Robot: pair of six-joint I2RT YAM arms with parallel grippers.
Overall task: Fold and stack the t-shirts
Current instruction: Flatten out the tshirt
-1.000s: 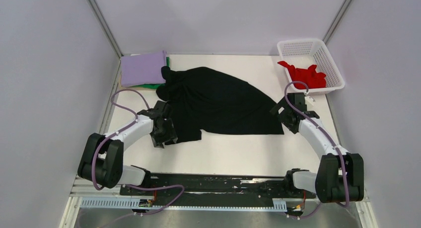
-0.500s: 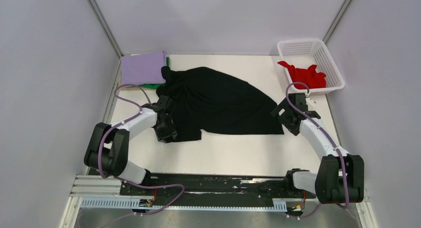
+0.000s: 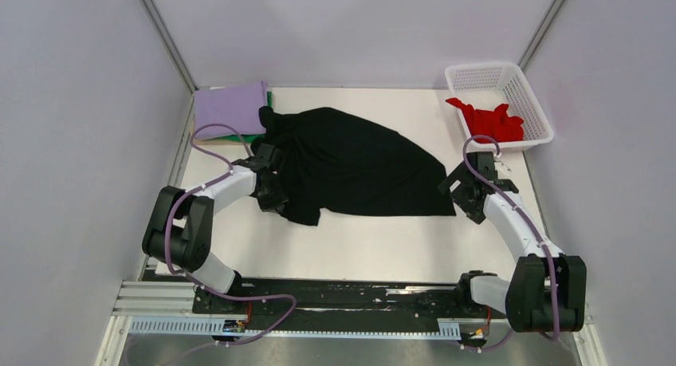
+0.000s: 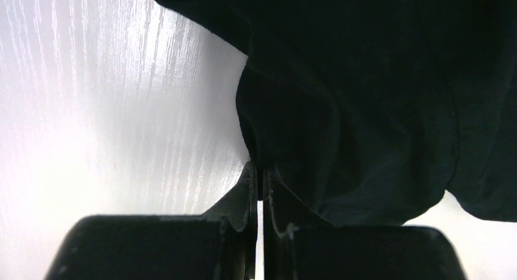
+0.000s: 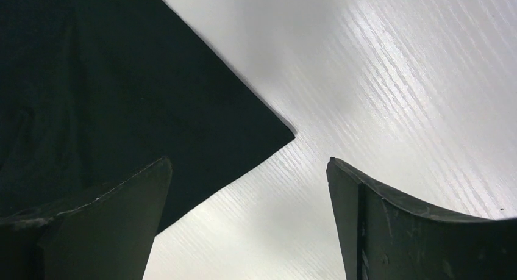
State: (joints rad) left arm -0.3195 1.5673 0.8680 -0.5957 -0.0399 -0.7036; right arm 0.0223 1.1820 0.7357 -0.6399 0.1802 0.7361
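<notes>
The right gripper moves down and to the left in the top view next and closes on the corner of the black t-shirt, which points between its open fingers.
A black t-shirt (image 3: pixel 359 167) lies spread and rumpled across the middle of the table. My left gripper (image 3: pixel 276 195) sits at its near-left edge, shut on a fold of the black t-shirt (image 4: pixel 366 97); the left gripper (image 4: pixel 261 168) has its jaws pressed together with cloth pinched at the tips. My right gripper (image 3: pixel 460 192) hovers open at the shirt's right corner. In the right wrist view the corner of the black t-shirt (image 5: pixel 91 78) lies partly between the wide-apart fingers of the right gripper (image 5: pixel 249 164), untouched.
A folded lilac t-shirt (image 3: pixel 229 108) rests on a green one (image 3: pixel 249 136) at the back left, touching the black shirt. A white lattice basket (image 3: pixel 486 67) at the back right holds a red t-shirt (image 3: pixel 490 120). Walls close in on both sides.
My left gripper moved forward onto the black shirt's left edge and shut on it, bunching the cloth slightly. The right gripper drifted a little nearer and stayed open.
</notes>
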